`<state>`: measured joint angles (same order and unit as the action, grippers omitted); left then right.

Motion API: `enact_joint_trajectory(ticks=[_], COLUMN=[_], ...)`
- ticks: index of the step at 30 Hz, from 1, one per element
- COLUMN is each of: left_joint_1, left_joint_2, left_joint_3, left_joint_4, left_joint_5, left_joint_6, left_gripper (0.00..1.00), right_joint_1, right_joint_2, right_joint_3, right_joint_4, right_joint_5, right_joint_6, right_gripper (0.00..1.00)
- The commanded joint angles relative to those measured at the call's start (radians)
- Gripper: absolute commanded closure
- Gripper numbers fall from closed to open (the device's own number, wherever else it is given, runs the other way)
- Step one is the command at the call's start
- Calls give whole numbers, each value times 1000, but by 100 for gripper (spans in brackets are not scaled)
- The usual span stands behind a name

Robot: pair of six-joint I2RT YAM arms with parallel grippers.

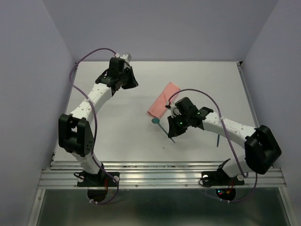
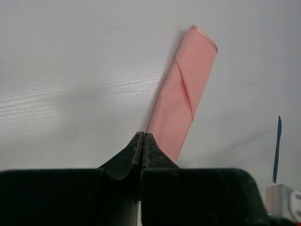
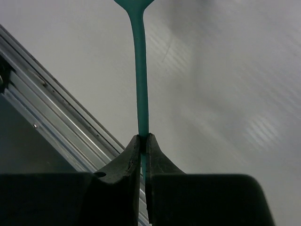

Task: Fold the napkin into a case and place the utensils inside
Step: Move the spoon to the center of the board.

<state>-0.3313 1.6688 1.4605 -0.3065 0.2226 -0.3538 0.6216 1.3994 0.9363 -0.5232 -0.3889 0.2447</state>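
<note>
The spoon is hanging above the table with its bowl toward the case (image 1: 162, 100), so my right gripper needs to move down onto the tabletop just before the case's near end.
The napkin lies folded as a narrow salmon-pink case (image 1: 162, 100) right of the table's middle, also seen in the left wrist view (image 2: 186, 94). My right gripper (image 1: 170, 131) is shut on the handle of a dark-teal spoon (image 1: 155, 121), just in front of the case's near end. In the right wrist view the spoon (image 3: 140, 70) runs straight out from the closed right gripper (image 3: 145, 137). A second thin teal utensil (image 1: 217, 140) lies partly beneath the right forearm, also seen in the left wrist view (image 2: 277, 150). My left gripper (image 1: 135, 84) is shut and empty at the back left (image 2: 143, 136).
A ribbed metal rail (image 1: 160, 172) runs along the table's near edge, and shows in the right wrist view (image 3: 56, 108). Lilac walls (image 1: 28, 70) close in the left, back and right sides. Purple cables (image 1: 94, 117) loop over both arms.
</note>
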Motion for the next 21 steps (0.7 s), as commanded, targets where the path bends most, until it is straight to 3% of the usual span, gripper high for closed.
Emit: enact_joint_trajectory(ticks=[1,6,8,10,11,14,19,21], left_joint_1=[3,3,3,3,3,0,-18,-20], left_joint_2=[-34,-43,-38,-29,-15,-3,-26,-44], left_joint_3=[-12,-29,-40,-51,-54,-80,-153,-181], left_joint_4=[3,-5,0,6,7,27,43,50], left_joint_5=[-12,-22,-2,15,32,60,8,6], left_joint_6=[-4,-7,-10,-19,-20,-30,-25,-21], left_gripper=[91,90,84,83,83,82,82,82], right_joint_1=[165,248,257,257,257,257,257,257], right_joint_2=[100,205,213,216,213,207,135,113], right_joint_3=[62,137,141,136,133,116,87,73], right_joint_4=[-34,-64,-61,-52,-46,-31,6,34], right_joint_5=[111,330,427,490,507,571,693,655], right_joint_6=[-68,-107,-119,-128,-134,-147,-113,-101], right_gripper=[99,99,99,85,65,43,42,43])
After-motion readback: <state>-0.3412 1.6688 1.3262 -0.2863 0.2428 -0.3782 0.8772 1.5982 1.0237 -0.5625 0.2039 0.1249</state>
